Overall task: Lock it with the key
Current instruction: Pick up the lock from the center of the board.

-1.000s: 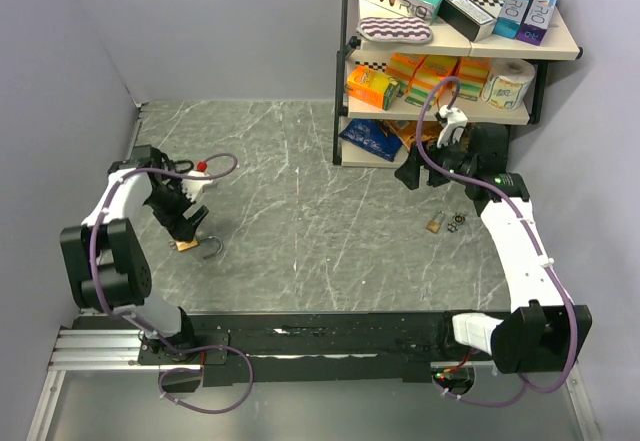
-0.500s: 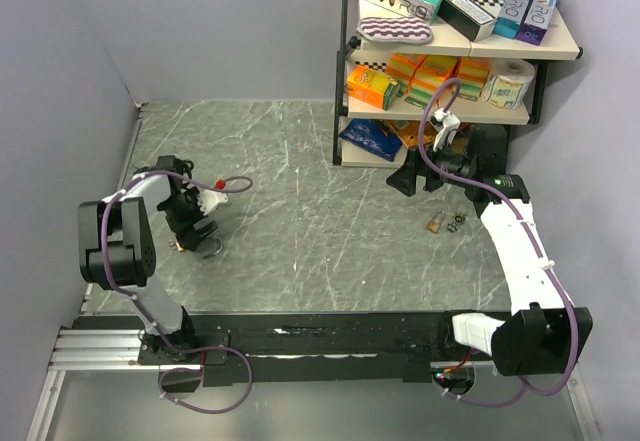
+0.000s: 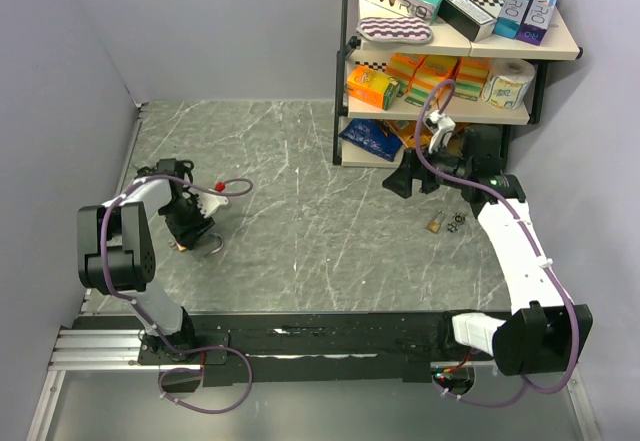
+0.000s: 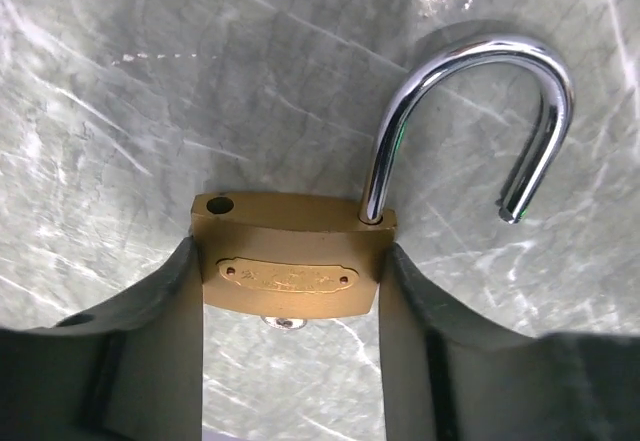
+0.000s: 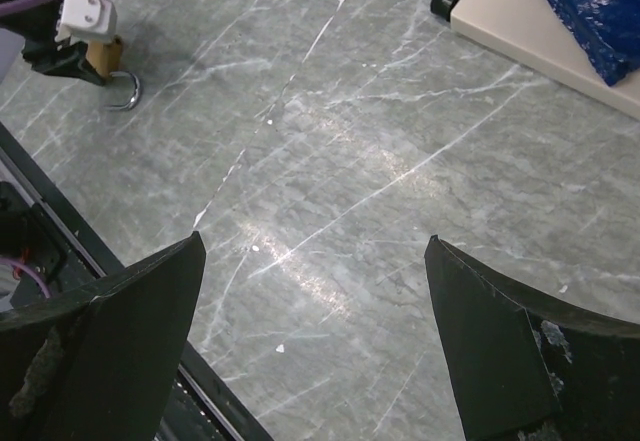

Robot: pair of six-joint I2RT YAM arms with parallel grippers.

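My right gripper should next go left in the top view and close across the broad sides of the padlock body (image 3: 181,247) (image 5: 104,56), which my left gripper leaves bare.
A brass padlock (image 4: 288,261) lies on the grey marble table with its steel shackle (image 4: 470,111) swung open. My left gripper (image 4: 290,256) is shut on the padlock body, one dark finger (image 4: 170,321) pressed against each side. From above, the padlock (image 3: 188,245) sits at the left near the table edge. A small brass padlock lies on the table at the right. My right gripper (image 5: 315,246) hangs open and holds nothing, above the table near the shelf foot, left of the small padlock.
A three-tier shelf unit (image 3: 450,51) with boxes, a paper roll and a blue bag (image 5: 590,11) stands at the back right. Grey walls close in the left and back. A black rail (image 3: 320,336) runs along the near edge.
My left gripper turned at the padlock and its jaws closed in from wide open onto the brass body. The right gripper shifted slightly left and stayed open.
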